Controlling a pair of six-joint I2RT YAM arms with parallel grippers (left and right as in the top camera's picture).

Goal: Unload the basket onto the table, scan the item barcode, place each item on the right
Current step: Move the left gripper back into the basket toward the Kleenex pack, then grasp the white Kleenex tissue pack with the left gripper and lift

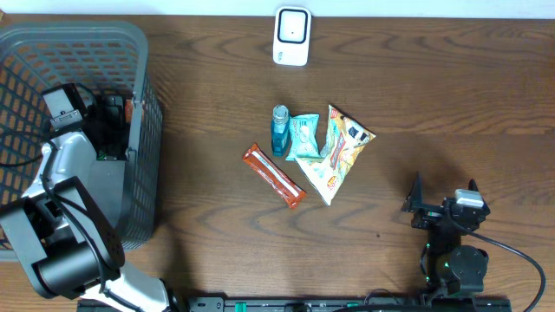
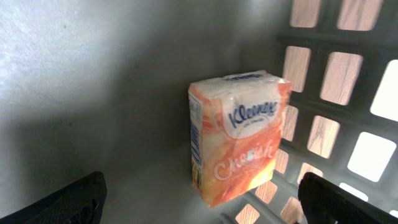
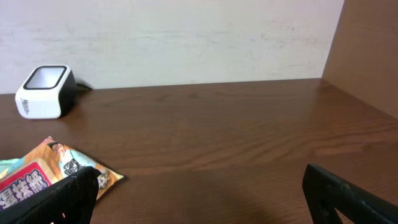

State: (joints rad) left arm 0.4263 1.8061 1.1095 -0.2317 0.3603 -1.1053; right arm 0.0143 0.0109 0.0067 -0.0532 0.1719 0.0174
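The robot's left gripper needs to go down and to the right in the overhead view, onto the Kleenex pack (image 1: 128,111) (image 2: 239,134), which is below its fingers against the slotted side of the basket.
An orange-and-white Kleenex tissue pack (image 2: 239,134) lies on the floor of the grey basket (image 1: 146,147), against its slotted wall (image 2: 314,59). My left gripper (image 2: 204,208) reaches into the basket and hovers open just over the pack, one finger on each side, touching nothing. In the overhead view the left gripper (image 1: 111,128) sits by the basket's right wall, with a sliver of the pack (image 1: 128,111) showing. The white barcode scanner (image 1: 291,36) stands at the table's far edge. My right gripper (image 1: 444,198) rests open and empty near the front right.
A red snack bar (image 1: 274,176), a blue bottle (image 1: 280,130), a teal packet (image 1: 303,136) and a yellow snack bag (image 1: 340,154) lie together mid-table. The right wrist view shows the scanner (image 3: 45,91) and the bag's corner (image 3: 43,174).
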